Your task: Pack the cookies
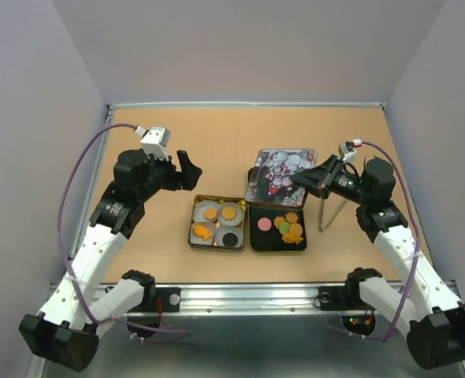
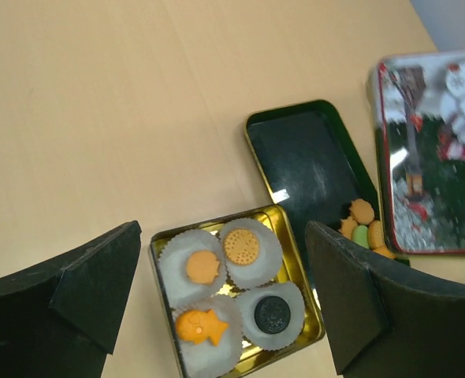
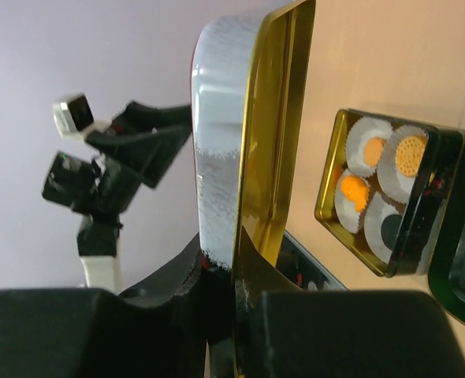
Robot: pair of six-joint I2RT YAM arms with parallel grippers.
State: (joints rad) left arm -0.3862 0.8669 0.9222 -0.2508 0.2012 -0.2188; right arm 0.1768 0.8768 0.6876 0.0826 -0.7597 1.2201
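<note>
I should next lower my right gripper back to release the lid over the gold tin (image 1: 195,224), which lies below that gripper, to its left in the top view.
A gold square tin (image 1: 195,224) holds four white paper cups with one cookie each: two round orange ones (image 1: 228,212), an orange fish (image 1: 202,231) and a dark round one (image 1: 230,238). They also show in the left wrist view (image 2: 240,246). More cookies (image 1: 290,228), pink, green and orange, lie in the black oblong tray (image 1: 258,240) to its right. My left gripper (image 1: 187,169) is open and empty above the tin's far left side (image 2: 223,236). My right gripper (image 1: 315,175) is shut on the edge of the picture-printed tin lid (image 1: 280,175), held lifted and tilted (image 3: 248,142).
The gold tin also shows in the right wrist view (image 3: 327,209). Grey walls enclose the tan table on three sides. A metal rail (image 1: 248,295) runs along the near edge between the arm bases. Bare tabletop lies behind the lid and at far left.
</note>
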